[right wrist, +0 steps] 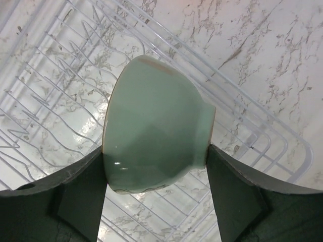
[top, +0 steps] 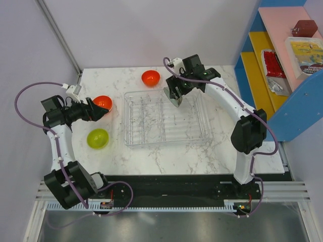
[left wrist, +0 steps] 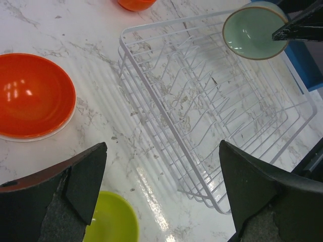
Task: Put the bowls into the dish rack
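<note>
My right gripper will next swing across, go down and release. The rack's empty far end between wire rows is below it and to its left in the top view.
The dish rack (top: 166,143) is a wide, low wire-ribbed tray in the middle of the marble table. My right gripper (top: 175,98) is shut on a pale green bowl (right wrist: 156,126), held on its side above the rack's far part (right wrist: 50,101). The green bowl also shows in the left wrist view (left wrist: 251,34). My left gripper (left wrist: 164,171) is open and empty above the table left of the rack (left wrist: 202,116). An orange bowl (left wrist: 30,96) lies just ahead of it at the left (top: 103,102). A lime bowl (top: 97,138) sits below it. A second orange bowl (top: 150,77) stands behind the rack.
A blue shelf unit (top: 303,108) with yellow and pink boards and packets stands at the right, close to the right arm. White walls close the back and left. The table's front edge runs by the arm bases.
</note>
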